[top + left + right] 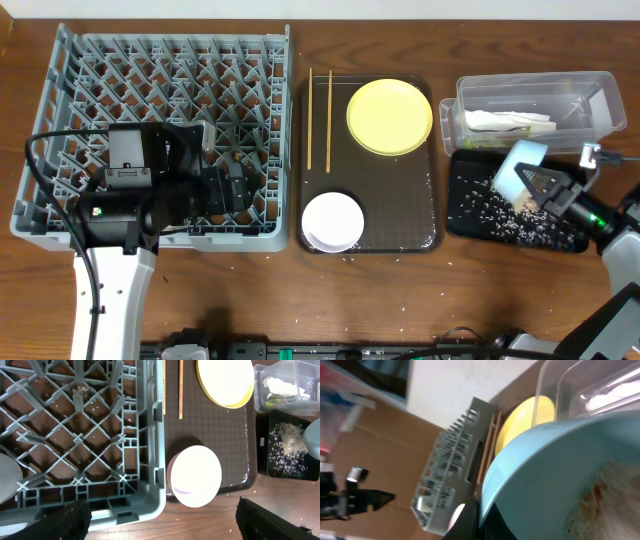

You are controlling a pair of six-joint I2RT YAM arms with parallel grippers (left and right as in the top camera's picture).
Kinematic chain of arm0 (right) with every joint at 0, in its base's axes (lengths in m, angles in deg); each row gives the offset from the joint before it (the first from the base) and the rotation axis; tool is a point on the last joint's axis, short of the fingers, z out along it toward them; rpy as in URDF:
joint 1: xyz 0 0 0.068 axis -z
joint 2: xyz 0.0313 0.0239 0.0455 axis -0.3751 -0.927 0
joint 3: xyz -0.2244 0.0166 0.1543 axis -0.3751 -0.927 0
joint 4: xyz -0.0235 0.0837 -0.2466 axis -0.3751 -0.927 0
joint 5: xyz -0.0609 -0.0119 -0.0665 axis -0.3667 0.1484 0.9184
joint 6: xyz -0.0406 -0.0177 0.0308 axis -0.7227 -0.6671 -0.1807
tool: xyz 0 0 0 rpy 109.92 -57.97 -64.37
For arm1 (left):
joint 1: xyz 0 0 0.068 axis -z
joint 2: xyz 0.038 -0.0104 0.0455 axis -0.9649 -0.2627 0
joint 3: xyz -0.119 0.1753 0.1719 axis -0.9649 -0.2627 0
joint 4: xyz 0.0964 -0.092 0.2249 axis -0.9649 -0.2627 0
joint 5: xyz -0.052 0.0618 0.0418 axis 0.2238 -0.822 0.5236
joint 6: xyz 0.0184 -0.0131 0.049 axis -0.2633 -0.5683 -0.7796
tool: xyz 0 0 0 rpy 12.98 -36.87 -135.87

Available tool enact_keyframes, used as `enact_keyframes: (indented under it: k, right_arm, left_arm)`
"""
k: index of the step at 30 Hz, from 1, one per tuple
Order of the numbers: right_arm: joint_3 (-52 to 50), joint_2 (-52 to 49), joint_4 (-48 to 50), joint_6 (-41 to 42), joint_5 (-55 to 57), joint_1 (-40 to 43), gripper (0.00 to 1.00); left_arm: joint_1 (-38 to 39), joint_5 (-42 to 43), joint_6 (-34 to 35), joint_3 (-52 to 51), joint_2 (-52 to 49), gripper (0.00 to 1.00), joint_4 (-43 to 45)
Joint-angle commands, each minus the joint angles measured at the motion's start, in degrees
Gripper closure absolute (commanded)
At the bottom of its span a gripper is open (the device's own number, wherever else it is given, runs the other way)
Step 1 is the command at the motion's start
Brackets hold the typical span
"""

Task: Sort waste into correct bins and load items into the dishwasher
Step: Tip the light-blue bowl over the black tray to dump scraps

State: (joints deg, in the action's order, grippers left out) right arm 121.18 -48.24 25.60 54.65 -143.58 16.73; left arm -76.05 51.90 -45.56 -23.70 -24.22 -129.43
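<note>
Once the scraps are out, the robot should swing the blue bowl (522, 168) in its right gripper to the left in the overhead view, turning it upright, to the bare tray space beside the white bowl, then lower it and let it go.
My right gripper (543, 188) is shut on the rim of the light blue bowl (522, 168) and holds it tilted over the black tray (470, 215), where rice grains (500, 215) lie scattered. The right wrist view shows the fingers (481, 516) pinching the bowl's (555, 465) rim, with food residue inside. The clear tub (590, 92) holds napkins (505, 121). The yellow plate (389, 116), white bowl (332, 221) and chopsticks (320, 118) lie on the brown serving tray (400, 215). My left gripper (232, 188) is open and empty over the dish rack's (120, 75) near right corner.
In the left wrist view the open fingers (162, 522) straddle the rack's corner (150, 495) and the white bowl (196, 476). A pale rounded object (7, 484) sits in the rack at the left edge. Stray grains dot the wooden table (400, 300).
</note>
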Motion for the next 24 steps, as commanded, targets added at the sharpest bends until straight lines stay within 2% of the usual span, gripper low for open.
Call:
enact_keyframes:
  k: [1,9,11,13,14,15,17,18,20,22,24]
  right_arm:
    - [-1.1,0.4,0.1,-0.1,-8.2,0.9,0.99]
    - [-1.6,0.4,-0.5,-0.1,-8.5,0.9,0.99]
    - [-1.6,0.4,-0.9,1.2,-3.4,0.9,0.99]
    - [-1.6,0.4,-0.4,0.9,-6.3,0.8,0.99]
    - [-1.6,0.4,-0.6,6.7,0.8,0.8,0.99]
    - [-1.6,0.4,-0.9,13.3,1.8,0.8,0.99]
    - [-1.5,0.5,3.1,13.0,-7.4,0.4,0.99]
    - [-1.5,0.7,7.4,12.9,-8.0,-0.2,0.99]
    - [-1.5,0.9,6.6,14.9,-1.7,-0.7,0.99]
    - [-1.5,0.9,7.3,12.6,-5.5,-1.2,0.99]
    - [-1.6,0.9,5.2,14.3,1.3,-1.6,0.99]
  left_arm:
    - [0.2,-0.3,-1.0,0.8,0.1,0.07,-0.2]
    - [0.2,-0.3,-0.9,0.8,0.1,0.07,-0.2]
    - [0.2,-0.3,-0.9,0.8,0.1,0.07,-0.2]
    - [0.2,-0.3,-0.9,0.8,0.1,0.07,-0.3]
    - [0.2,-0.3,-0.9,0.8,0.1,0.07,-0.4]
    - [0.2,-0.3,-0.9,0.8,0.1,0.07,-0.4]
    - [0.2,-0.3,-0.9,0.8,0.1,0.07,-0.4]
    - [0.2,-0.3,-0.9,0.8,0.1,0.07,-0.4]
    - [0.2,-0.3,-0.9,0.8,0.1,0.07,-0.5]
    - [0.2,-0.3,-0.9,0.8,0.1,0.07,-0.6]
    - [0.2,-0.3,-0.9,0.8,0.1,0.07,-1.0]
